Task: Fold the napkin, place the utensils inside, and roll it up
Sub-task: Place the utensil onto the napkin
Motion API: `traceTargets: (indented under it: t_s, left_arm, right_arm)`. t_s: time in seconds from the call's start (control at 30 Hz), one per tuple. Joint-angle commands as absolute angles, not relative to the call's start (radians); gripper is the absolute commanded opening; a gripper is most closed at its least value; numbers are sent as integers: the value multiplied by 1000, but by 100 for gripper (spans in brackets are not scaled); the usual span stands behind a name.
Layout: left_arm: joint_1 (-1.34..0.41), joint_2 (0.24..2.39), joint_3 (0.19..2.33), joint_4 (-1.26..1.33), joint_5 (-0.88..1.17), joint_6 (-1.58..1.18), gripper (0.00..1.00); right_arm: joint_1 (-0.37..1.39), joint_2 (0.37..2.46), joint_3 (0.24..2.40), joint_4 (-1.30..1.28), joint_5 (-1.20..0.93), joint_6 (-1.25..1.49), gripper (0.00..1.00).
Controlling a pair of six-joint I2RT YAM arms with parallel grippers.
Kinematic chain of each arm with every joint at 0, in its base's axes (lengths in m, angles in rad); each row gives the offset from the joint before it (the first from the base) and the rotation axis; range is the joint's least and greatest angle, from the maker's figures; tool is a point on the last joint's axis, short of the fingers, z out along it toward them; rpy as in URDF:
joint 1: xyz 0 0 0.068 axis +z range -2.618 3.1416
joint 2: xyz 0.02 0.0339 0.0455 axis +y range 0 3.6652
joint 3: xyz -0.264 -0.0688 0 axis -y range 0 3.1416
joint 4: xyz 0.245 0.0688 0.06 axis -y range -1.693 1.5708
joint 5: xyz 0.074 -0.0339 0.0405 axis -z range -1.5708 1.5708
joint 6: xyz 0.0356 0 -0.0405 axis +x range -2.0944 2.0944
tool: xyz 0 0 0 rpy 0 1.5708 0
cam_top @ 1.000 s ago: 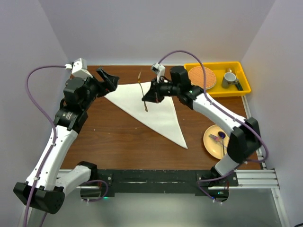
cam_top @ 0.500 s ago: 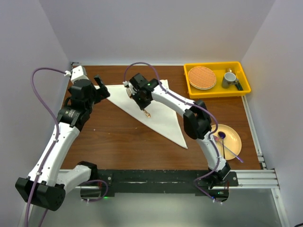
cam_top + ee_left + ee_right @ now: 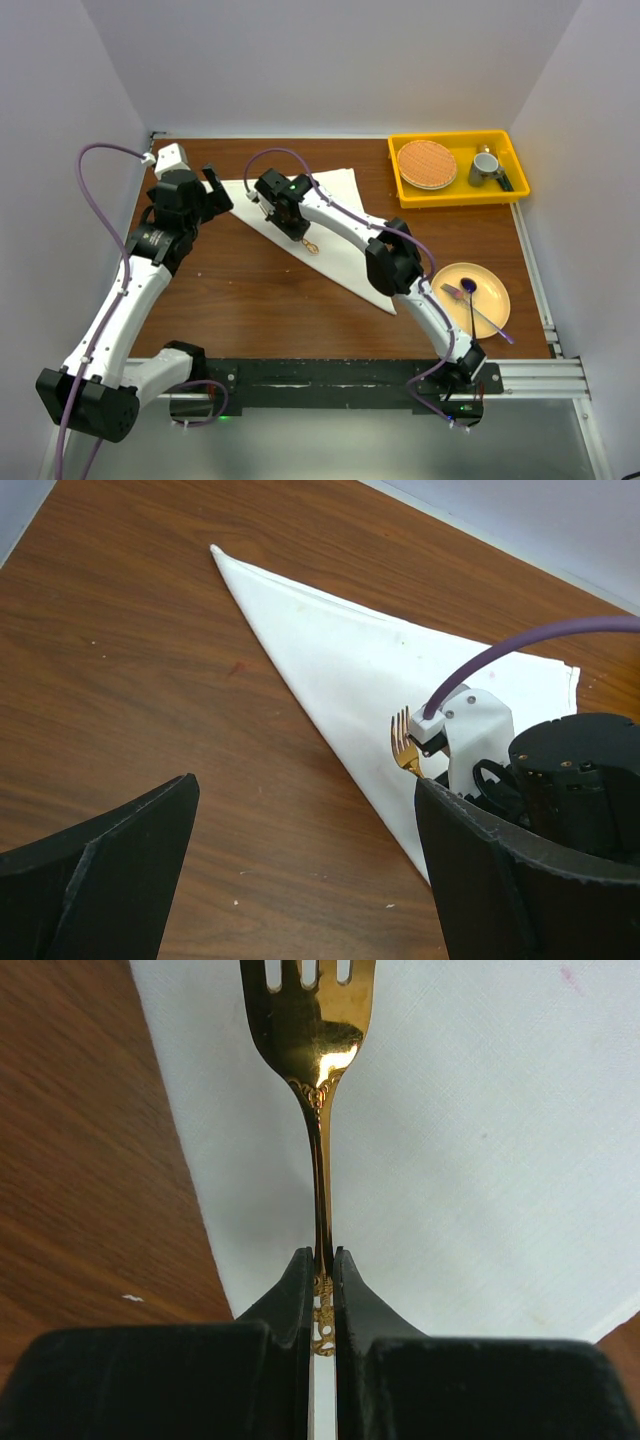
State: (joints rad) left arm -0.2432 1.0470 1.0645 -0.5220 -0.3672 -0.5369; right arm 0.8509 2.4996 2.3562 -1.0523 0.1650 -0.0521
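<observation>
The gold fork (image 3: 318, 1050) is already over the napkin along its long folded edge, so my right gripper needs to move down to the cloth next and let go of the fork's handle.
The off-white napkin (image 3: 340, 215) lies folded into a triangle on the brown table, and it also shows in the left wrist view (image 3: 350, 660) and the right wrist view (image 3: 480, 1140). My right gripper (image 3: 298, 225) (image 3: 322, 1255) is shut on the ornate handle end of the gold fork (image 3: 318, 1050). It holds the fork low over the napkin, near the long folded edge. The tines (image 3: 312, 244) (image 3: 403, 748) point away from the fingers. My left gripper (image 3: 218, 185) (image 3: 305, 785) is open and empty, over bare wood beside the napkin's left corner.
A yellow bin (image 3: 455, 197) at the back right holds a round woven mat (image 3: 428, 163) and a mug (image 3: 485, 165). A yellow plate (image 3: 490, 290) at the right front carries a silver-handled utensil with a purple end (image 3: 469, 288).
My right arm has swung left and lower with the fork, from the napkin's back edge to its long folded edge. My left gripper has shifted and come lower.
</observation>
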Motion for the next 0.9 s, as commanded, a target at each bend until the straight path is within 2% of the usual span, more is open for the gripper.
traceTargets:
  t_s: [0.0,0.87]
  left_arm:
    - [-235,1042,1054,-495,-376,-517,94]
    - [-235,1040,1025,-477,-365,-509,94]
  right_arm:
    - [850,2493,2404,-1097,184,-106,0]
    - [867,2568,2422,-1075,95,-71,0]
